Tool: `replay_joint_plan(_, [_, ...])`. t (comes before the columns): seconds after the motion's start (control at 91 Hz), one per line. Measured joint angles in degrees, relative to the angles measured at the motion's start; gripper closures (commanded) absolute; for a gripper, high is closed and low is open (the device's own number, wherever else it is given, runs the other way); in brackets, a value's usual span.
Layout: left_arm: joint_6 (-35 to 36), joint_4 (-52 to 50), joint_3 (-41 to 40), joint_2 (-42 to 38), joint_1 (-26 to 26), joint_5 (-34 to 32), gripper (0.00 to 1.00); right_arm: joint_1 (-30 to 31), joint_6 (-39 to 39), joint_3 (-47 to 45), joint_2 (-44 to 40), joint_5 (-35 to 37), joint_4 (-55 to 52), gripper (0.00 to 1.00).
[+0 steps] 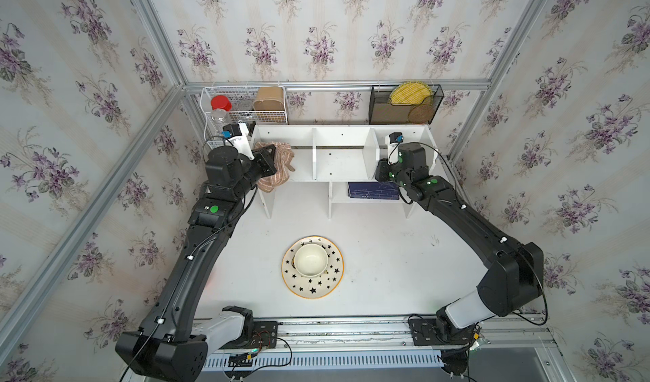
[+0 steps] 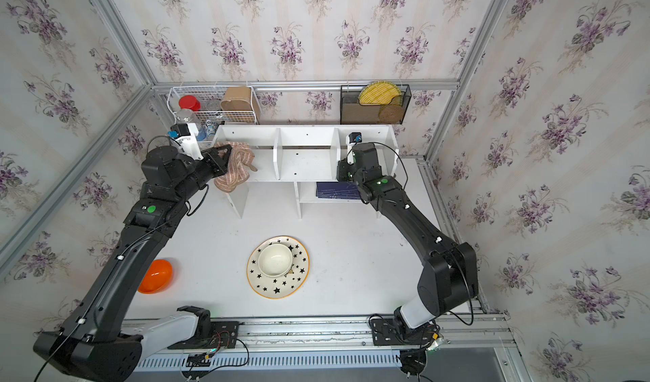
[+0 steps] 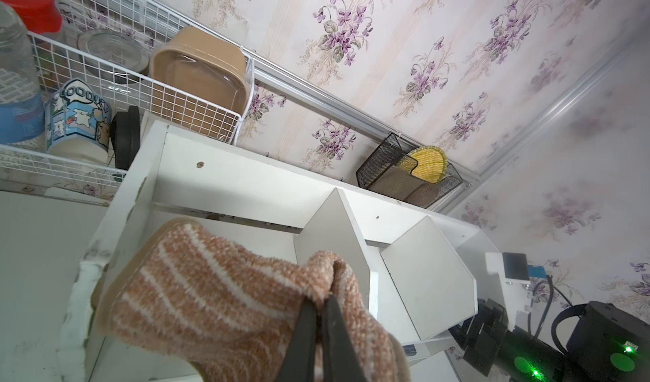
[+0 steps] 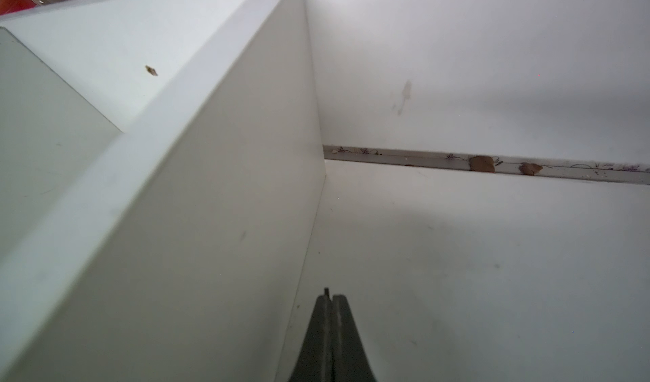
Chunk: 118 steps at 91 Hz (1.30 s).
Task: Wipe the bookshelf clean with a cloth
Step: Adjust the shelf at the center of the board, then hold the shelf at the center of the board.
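Observation:
The cloth already lies across the section's front edge (image 1: 285,178), so my left gripper needs to move down there toward the bookshelf's nearest divider and release the cloth's fold.
The white bookshelf (image 1: 339,162) (image 2: 306,162) stands at the back of the table, with three top compartments. The brown striped cloth (image 1: 278,172) (image 2: 235,172) (image 3: 211,285) lies bunched in its left compartment and hangs over the front edge. My left gripper (image 1: 269,153) (image 3: 318,303) is shut on a fold of the cloth. My right gripper (image 4: 329,296) is shut on nothing, low over the right compartment's floor, close beside the divider (image 4: 228,186). In both top views its fingers are hidden under the right wrist (image 1: 408,158).
A dark blue book (image 1: 373,190) lies on the lower shelf. A starred plate (image 1: 330,281) carrying a cream bowl (image 1: 311,260) sits mid-table, an orange bowl (image 2: 156,276) at the left. A wire rack (image 1: 242,105) and a black mesh organizer (image 1: 404,105) hang behind the shelf.

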Motion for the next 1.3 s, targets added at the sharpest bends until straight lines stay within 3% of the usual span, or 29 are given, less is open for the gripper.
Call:
replay_joint_plan(0.22, [0.7,0.7,1.3,4.9,-0.1,0.3,1.0,1.7,-1.5,-0.1,0.1,-0.6,0.3,1.0])
replay_joint_plan(0.506, [0.0,3.1,-3.7,10.1,-0.4,0.2,1.0,2.0,-2.3,-0.7,0.6,-0.3,0.4,0.99])
replay_joint_plan(0.571, [-0.1,3.7,-4.7,10.6,-0.7,0.2,1.0,2.1,-2.6,-0.7,0.2,1.2,-0.2,0.84])
replay_joint_plan(0.637, [-0.1,4.1,-5.4,11.0,-0.8,0.2,1.0,2.1,-2.5,-0.9,-1.7,3.5,-1.7,0.57])
replay_joint_plan(0.714, [-0.3,4.2,-5.4,11.8,-0.8,0.0,0.85,2.1,-2.5,-1.1,-5.4,7.3,-2.4,0.4])
replay_joint_plan(0.934, [-0.9,1.7,-2.5,14.8,-0.8,-0.7,0.5,1.6,-3.0,-2.2,-17.5,20.7,-4.1,0.14])
replay_joint_plan(1.066, [-1.7,0.5,-4.5,9.4,-0.9,-2.3,0.45,-3.2,-3.0,-3.1,-19.5,23.2,-5.7,0.08])
replay_joint_plan(1.22, [-2.2,-0.9,-6.4,4.2,-0.9,-3.9,0.27,-10.7,0.2,-4.5,-19.5,21.1,-8.0,0.07])
replay_joint_plan(1.297, [-2.1,-1.7,-6.4,3.3,-1.1,-3.9,0.24,-12.7,1.7,-5.2,-18.7,18.3,-8.3,0.07])
